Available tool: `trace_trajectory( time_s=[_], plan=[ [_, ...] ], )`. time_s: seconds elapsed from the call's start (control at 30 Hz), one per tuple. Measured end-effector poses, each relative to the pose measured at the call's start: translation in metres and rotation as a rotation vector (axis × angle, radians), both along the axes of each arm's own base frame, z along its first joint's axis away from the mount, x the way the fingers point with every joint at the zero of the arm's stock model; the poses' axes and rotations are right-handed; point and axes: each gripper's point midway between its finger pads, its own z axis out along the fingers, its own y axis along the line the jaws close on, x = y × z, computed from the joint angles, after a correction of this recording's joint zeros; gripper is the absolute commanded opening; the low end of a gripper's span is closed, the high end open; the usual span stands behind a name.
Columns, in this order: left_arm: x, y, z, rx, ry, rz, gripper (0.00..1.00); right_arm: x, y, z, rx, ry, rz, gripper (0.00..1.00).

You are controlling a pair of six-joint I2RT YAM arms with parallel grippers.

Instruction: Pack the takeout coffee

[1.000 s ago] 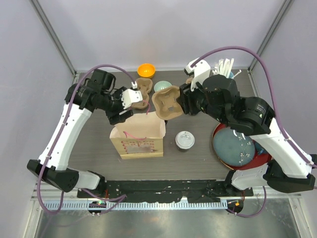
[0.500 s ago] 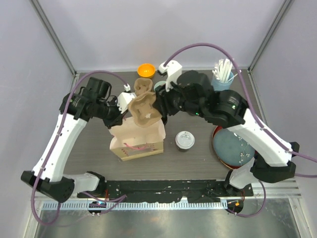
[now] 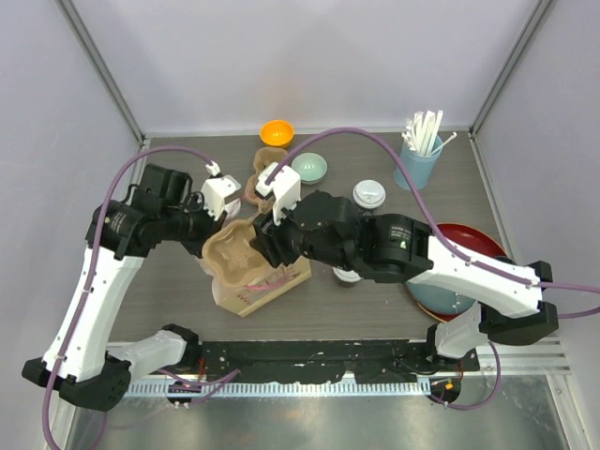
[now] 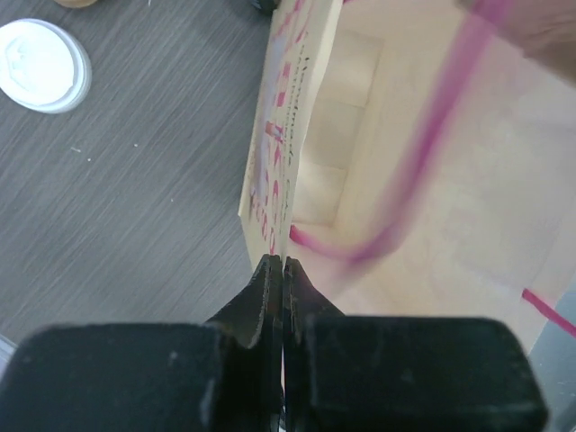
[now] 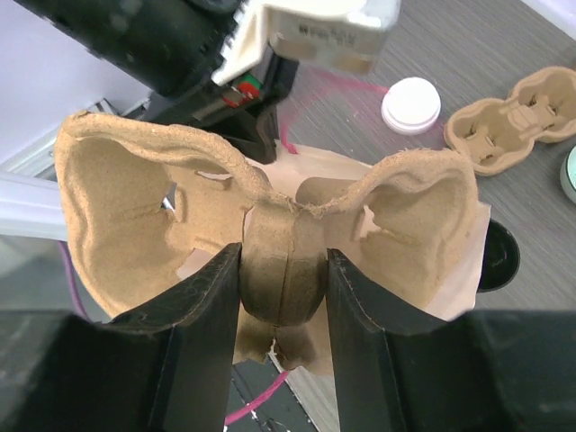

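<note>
The carrier needs to go down and back into the paper bag (image 3: 267, 289) below, which my left gripper holds open. My right gripper will lower and draw back next, then release the carrier.
Three takeout coffee cups show: one with a white lid (image 3: 368, 194) stands at the back; another is beside my left gripper, also seen in the right wrist view (image 5: 410, 104); the third (image 3: 347, 275) is mostly hidden under my right arm. A white lid (image 4: 40, 65) shows in the left wrist view. My right gripper (image 5: 283, 279) is shut on the middle of a brown cardboard cup carrier (image 3: 230, 258), held over the open paper bag (image 3: 267, 289). My left gripper (image 4: 277, 268) is shut on the bag's rim (image 4: 270, 180).
A second cardboard carrier (image 3: 258, 178) lies behind the bag. An orange bowl (image 3: 276, 132) and a green bowl (image 3: 309, 167) sit at the back. A blue tumbler of straws (image 3: 419, 161) stands back right. A red tray (image 3: 483, 242) holds a blue plate on the right.
My right arm swung left and down, carrying the carrier from the back of the table to over the bag. My left gripper closed on the bag's rim, and the bag now tilts.
</note>
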Motion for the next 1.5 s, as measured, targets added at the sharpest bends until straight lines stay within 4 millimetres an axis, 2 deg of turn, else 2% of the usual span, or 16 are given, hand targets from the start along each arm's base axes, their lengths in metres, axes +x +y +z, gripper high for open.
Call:
trace_trajectory(
  time_s=[0.1, 0.23, 0.33, 0.43, 0.6, 0.7, 0.9, 1.1, 1.27, 1.5],
  plan=[
    [-0.002, 0.000, 0.000, -0.011, 0.013, 0.018, 0.00, 0.003, 0.003, -0.019, -0.022, -0.002, -0.014, 0.25],
    [-0.007, -0.003, 0.003, -0.039, 0.014, 0.020, 0.00, 0.007, 0.010, -0.055, -0.091, 0.005, -0.024, 0.25],
    [-0.012, -0.006, 0.007, -0.065, 0.012, 0.002, 0.00, 0.010, 0.008, -0.084, -0.157, 0.006, -0.037, 0.25],
    [-0.017, -0.009, 0.010, -0.089, 0.008, -0.017, 0.00, 0.014, 0.003, -0.105, -0.213, -0.007, -0.050, 0.25],
    [-0.022, -0.015, 0.014, -0.118, 0.005, -0.065, 0.00, 0.020, 0.000, -0.120, -0.259, -0.041, -0.067, 0.25],
    [-0.024, -0.020, 0.014, -0.139, 0.016, -0.092, 0.00, 0.026, 0.005, -0.128, -0.281, -0.060, -0.079, 0.25],
    [-0.020, -0.020, 0.011, -0.126, 0.035, -0.080, 0.00, 0.029, 0.023, -0.167, -0.396, -0.059, -0.042, 0.25],
    [-0.013, -0.015, -0.001, -0.082, 0.087, -0.040, 0.00, 0.027, 0.012, -0.185, -0.475, -0.024, -0.033, 0.23],
    [-0.004, -0.017, -0.011, -0.060, 0.141, -0.004, 0.00, 0.009, 0.008, -0.199, -0.522, 0.038, 0.038, 0.22],
    [-0.003, 0.000, -0.009, -0.022, 0.099, 0.103, 0.00, -0.012, -0.005, -0.226, -0.596, 0.163, 0.070, 0.22]
  ],
)
